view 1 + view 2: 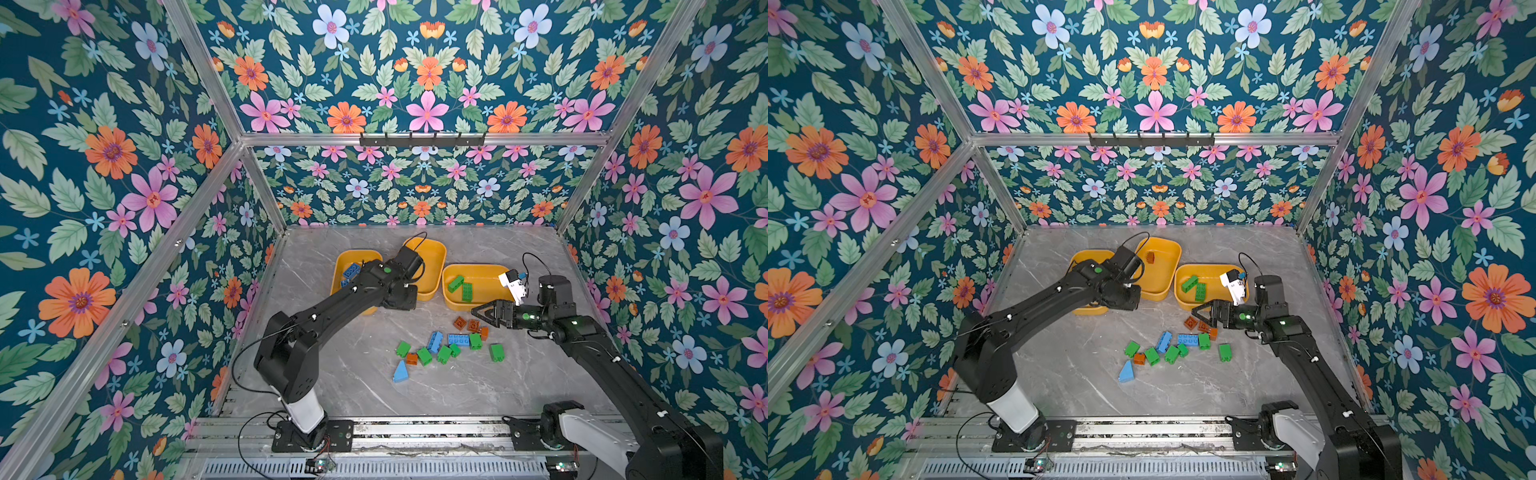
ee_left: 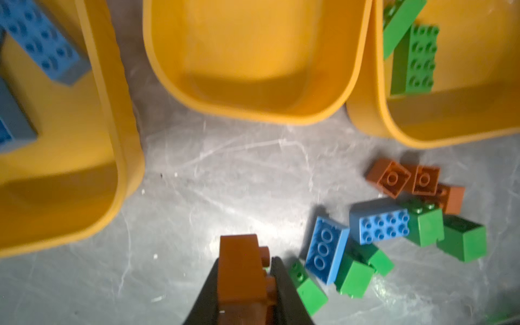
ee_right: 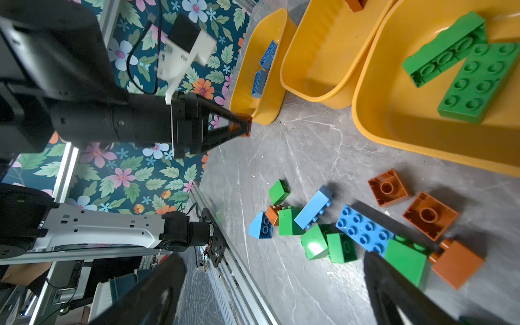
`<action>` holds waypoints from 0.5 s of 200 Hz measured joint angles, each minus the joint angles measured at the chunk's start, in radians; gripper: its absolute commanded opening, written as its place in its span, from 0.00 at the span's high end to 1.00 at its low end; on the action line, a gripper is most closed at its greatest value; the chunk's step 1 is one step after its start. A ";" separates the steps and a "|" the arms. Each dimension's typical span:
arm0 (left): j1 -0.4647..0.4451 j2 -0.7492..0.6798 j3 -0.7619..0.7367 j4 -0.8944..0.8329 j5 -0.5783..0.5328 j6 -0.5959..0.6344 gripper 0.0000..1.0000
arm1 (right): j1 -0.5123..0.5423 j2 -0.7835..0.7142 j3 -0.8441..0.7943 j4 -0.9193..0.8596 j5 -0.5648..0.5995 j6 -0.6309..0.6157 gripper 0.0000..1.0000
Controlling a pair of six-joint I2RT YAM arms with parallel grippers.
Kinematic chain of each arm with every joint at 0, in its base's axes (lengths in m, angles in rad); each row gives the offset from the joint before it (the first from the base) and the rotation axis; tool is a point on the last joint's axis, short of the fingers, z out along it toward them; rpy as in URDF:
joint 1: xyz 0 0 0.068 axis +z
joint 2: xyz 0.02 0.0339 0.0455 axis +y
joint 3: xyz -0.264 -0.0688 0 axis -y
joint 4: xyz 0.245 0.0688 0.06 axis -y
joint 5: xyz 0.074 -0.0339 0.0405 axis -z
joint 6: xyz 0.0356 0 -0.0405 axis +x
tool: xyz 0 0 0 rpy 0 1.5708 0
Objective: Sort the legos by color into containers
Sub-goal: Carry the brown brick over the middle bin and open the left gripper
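Observation:
I will move my left gripper outward over the open part of the bottom of the middle container [image 2: 253, 114] and let go of the brownish orange lego there, because that container holds an orange brick.
My left gripper [image 2: 246, 260] is shut on a brownish orange lego [image 2: 242, 275], held above the table in front of the middle container [image 2: 253, 114]; in both top views the arm hides it. Three yellow-orange containers stand at the back: the left one [image 1: 357, 252] holds blue bricks, the middle one [image 1: 1173, 249] one orange brick [image 1: 1150, 257], the right one [image 1: 473, 267] two green bricks [image 1: 461, 286]. Loose legos [image 1: 440, 345] in blue, green and orange lie mid-table, with a blue wedge [image 1: 401, 372]. My right gripper [image 1: 484, 311] hangs open over the orange bricks [image 1: 467, 324], nothing between its fingers.
Floral walls and aluminium frame posts enclose the grey marble table [image 1: 457, 390]. A metal rail [image 1: 415, 432] carrying both arm bases runs along the front edge. The middle and right containers touch each other.

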 measured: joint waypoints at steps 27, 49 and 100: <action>0.054 0.133 0.143 0.055 -0.004 0.056 0.82 | 0.000 0.006 0.006 0.007 0.000 0.008 0.01; 0.084 0.229 0.225 0.106 -0.013 0.087 0.82 | 0.000 0.008 0.010 0.006 0.003 0.008 0.01; 0.124 0.386 0.327 0.191 -0.042 0.116 0.66 | 0.000 0.015 0.009 0.007 0.006 0.008 0.01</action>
